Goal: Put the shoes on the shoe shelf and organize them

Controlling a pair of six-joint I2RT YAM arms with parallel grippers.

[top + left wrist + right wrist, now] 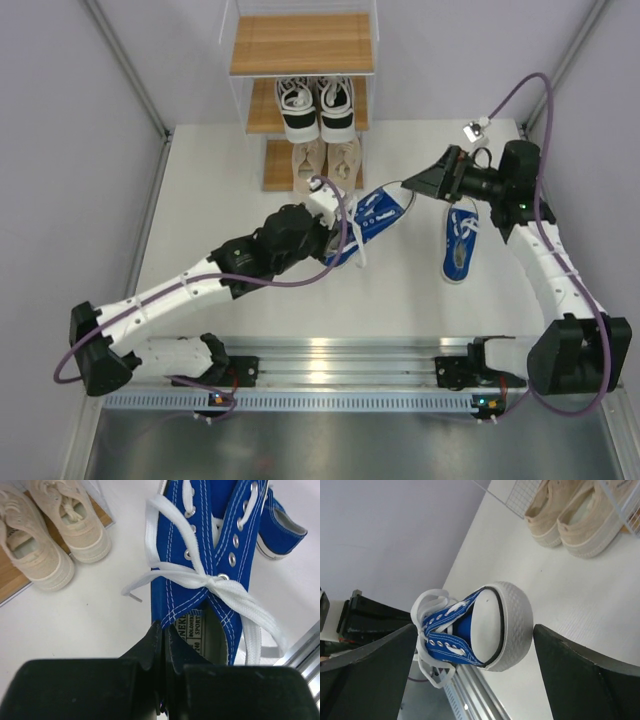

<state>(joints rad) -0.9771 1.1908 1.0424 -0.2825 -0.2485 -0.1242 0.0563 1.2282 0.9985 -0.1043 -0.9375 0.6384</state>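
The left gripper moves up and outward next, turning toward the shelf, over one half of the shelf's top board (266, 45). It releases the shoe there, as that board is bare.
My left gripper (164, 630) (340, 222) is shut on the heel-side collar of a blue shoe (210, 555) (385, 210), whose white laces are tied in a bow. Its white toe cap (507, 625) sits between the fingers of my right gripper (475, 647) (412, 185). That gripper is open and does not press the shoe. The other blue shoe (460, 245) (280, 527) lies on the table under the right arm. On the shoe shelf (300, 45), the black-and-white pair (317, 105) fills the middle tier. The beige pair (326, 158) (50, 535) (575, 515) stands on the bottom board. The top board is bare.
A metal rail (340, 350) runs along the near table edge between the arm bases. Purple cables (530, 95) loop from both arms. White walls close the table on the left, right and behind the shelf.
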